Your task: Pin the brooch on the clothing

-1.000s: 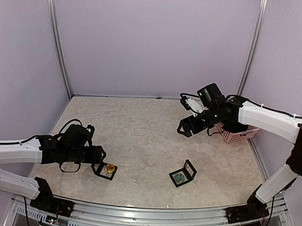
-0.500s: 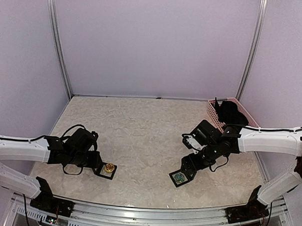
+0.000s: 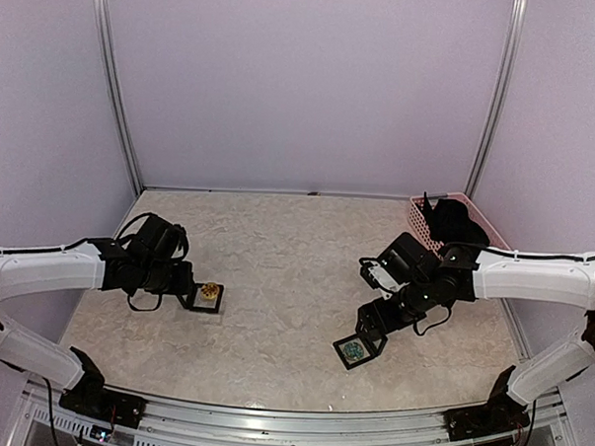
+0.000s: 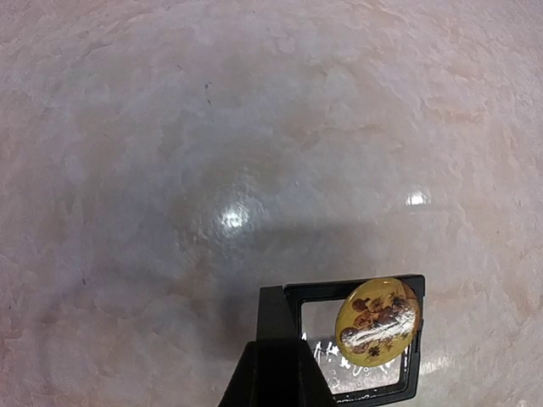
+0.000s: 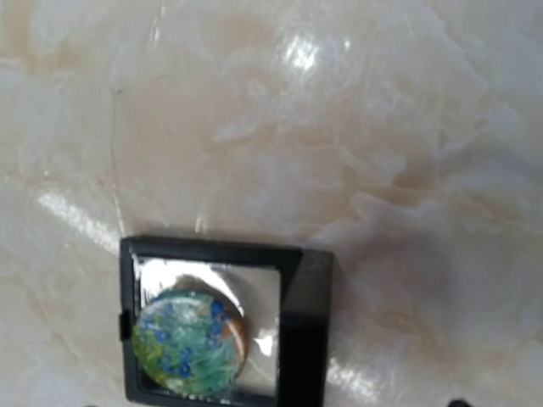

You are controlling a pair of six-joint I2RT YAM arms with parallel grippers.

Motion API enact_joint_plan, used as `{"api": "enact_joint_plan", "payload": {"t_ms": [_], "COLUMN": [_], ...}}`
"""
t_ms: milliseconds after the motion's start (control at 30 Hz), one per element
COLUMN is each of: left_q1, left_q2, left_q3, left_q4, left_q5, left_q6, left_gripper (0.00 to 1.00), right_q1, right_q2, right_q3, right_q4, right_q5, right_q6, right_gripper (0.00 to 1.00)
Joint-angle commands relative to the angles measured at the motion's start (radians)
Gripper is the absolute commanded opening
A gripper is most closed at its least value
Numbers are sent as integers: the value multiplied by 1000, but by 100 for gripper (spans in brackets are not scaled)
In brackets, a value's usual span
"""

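My left gripper holds the case and should next carry it toward the wall at the left in the top view, then down onto the table, which is bare there (image 3: 157, 309) (image 4: 180, 326).
A round yellow brooch (image 4: 377, 320) sits in a small black frame case (image 4: 399, 288), and my left gripper (image 4: 278, 335) is shut on the case's left edge. The case hangs a little above the table, at the left in the top view (image 3: 207, 296). A second brooch, green and blue (image 5: 188, 341), lies in another black case (image 3: 352, 352) on the table. My right gripper (image 3: 372, 330) hovers open just above and behind this case, touching nothing. The black clothing (image 3: 454, 223) is bundled in a pink basket (image 3: 418, 216) at the back right.
The marbled table (image 3: 276, 262) is walled by lilac panels at the back and both sides. The basket stands against the right wall, behind my right arm. The green brooch's case has its lid (image 3: 375, 332) standing open.
My left gripper closed on the yellow brooch's case and carried it up and away from the near edge. My right arm swung from the basket down to the green brooch's case.
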Motion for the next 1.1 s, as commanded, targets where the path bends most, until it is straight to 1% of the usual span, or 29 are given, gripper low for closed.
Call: {"api": "enact_joint_plan", "payload": {"t_ms": [0,100,200,367,633,867,1000,1033,1067], "left_q1": [138,252,346,469,698,787,808,809,809], "left_q2": [76,143,204,308,400,465,469,469,468], "left_q3": [107,168,234,349,381,373,370,370,368], "left_q4": [16,40,37,-26,-26,-13,-10,-16,-19], "left_q5": [-10,17,12,-23,-29,-24,-11,-13,-14], "left_q6": [133,159,180,229,313,356,367,368,369], "left_gripper": [0,0,0,0,0,0,0,5,13], "right_q1": [2,2,-6,-23,-53,-53,-53,-53,-52], "right_q2": [-23,-18,-19,-39,-105,-113,-118,-118,-116], "right_q3": [41,46,43,20,-31,-48,-73,-81,-86], "right_q4": [16,28,48,97,120,100,114,120,124], "right_q5": [39,56,59,53,42,26,-5,-18,-22], "right_q6": [-59,-95,-133,-189,-215,-193,-168,-162,-153], "right_gripper": [85,87,88,88,89,88,86,86,85]}}
